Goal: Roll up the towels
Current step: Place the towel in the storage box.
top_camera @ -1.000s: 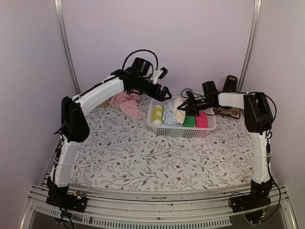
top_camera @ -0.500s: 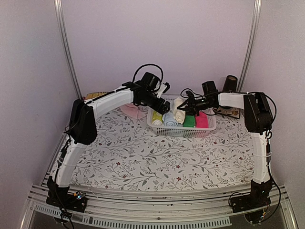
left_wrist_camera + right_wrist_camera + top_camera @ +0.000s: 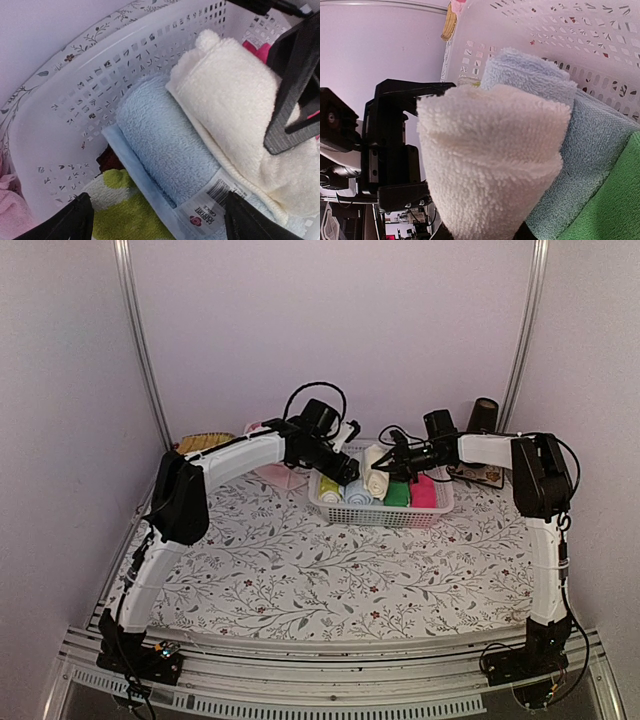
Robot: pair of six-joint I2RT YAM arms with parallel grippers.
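The cream towel [image 3: 375, 476] is still high, so my right gripper should next lower it onto the seam between the light blue and green rolls below the gripper and let go of it.
A rolled cream towel [image 3: 375, 476] leans upright in the white basket [image 3: 380, 512], its top end gripped by my right gripper [image 3: 390, 460], which is shut on it. In the right wrist view the cream towel [image 3: 490, 160] fills the jaws of my right gripper [image 3: 480, 235]. My left gripper [image 3: 344, 470] hangs open over the basket's left part, beside the cream towel [image 3: 235, 105], with nothing held between the jaws of the left gripper [image 3: 160, 222]. The pink towel [image 3: 281, 476] lies crumpled on the table left of the basket, partly hidden by the left arm.
The basket also holds yellow-green [image 3: 125, 215], light blue [image 3: 165, 140], green [image 3: 397, 495] and magenta [image 3: 424, 492] rolls. A woven brown object [image 3: 205, 443] lies at the back left. A dark cylinder [image 3: 485, 415] stands at the back right.
The left arm has come down toward the basket's left part. The right gripper and the cream towel have stayed put.
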